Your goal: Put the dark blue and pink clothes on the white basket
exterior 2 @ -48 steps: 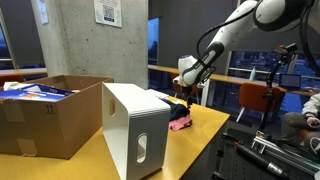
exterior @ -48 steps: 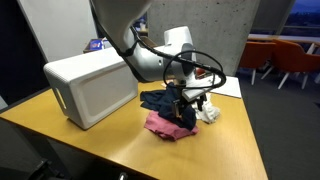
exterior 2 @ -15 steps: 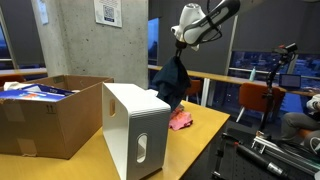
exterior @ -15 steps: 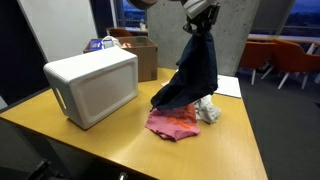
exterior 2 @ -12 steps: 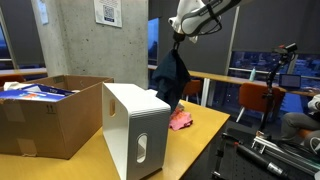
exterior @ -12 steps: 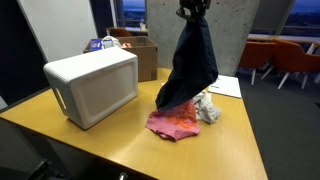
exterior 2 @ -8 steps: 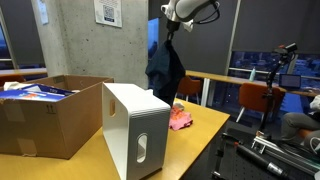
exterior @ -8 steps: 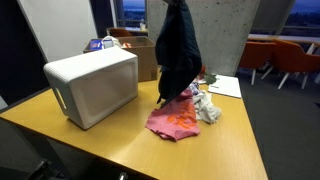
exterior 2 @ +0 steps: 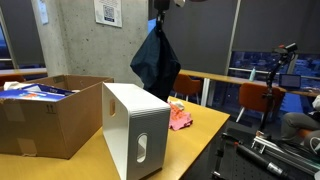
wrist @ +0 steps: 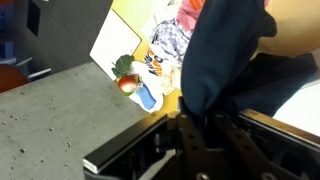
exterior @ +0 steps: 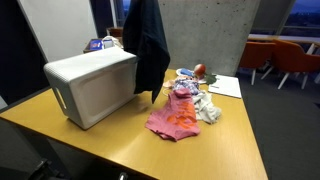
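I will move my gripper toward the brown cardboard box next, over the gap between that box and the basket, to let go of the garment. The garment still hangs past the basket's end.
The dark blue garment hangs full length from above, its hem beside the end of the white basket nearest the clothes pile. In the wrist view my gripper is shut on a fold of the dark blue garment. My gripper is above the top edge in an exterior view and barely shows in the other. The garment dangles behind the basket. The pink garment lies flat on the table, also seen as the pink garment.
A white and pale-patterned cloth pile lies by the pink garment. A red and green object and papers sit farther back. A brown cardboard box stands beside the basket. The wooden table edge is near.
My gripper has lifted the dark blue garment higher and carried it sideways from above the pink garment to the basket's end. The pink garment and cloth pile stayed put.
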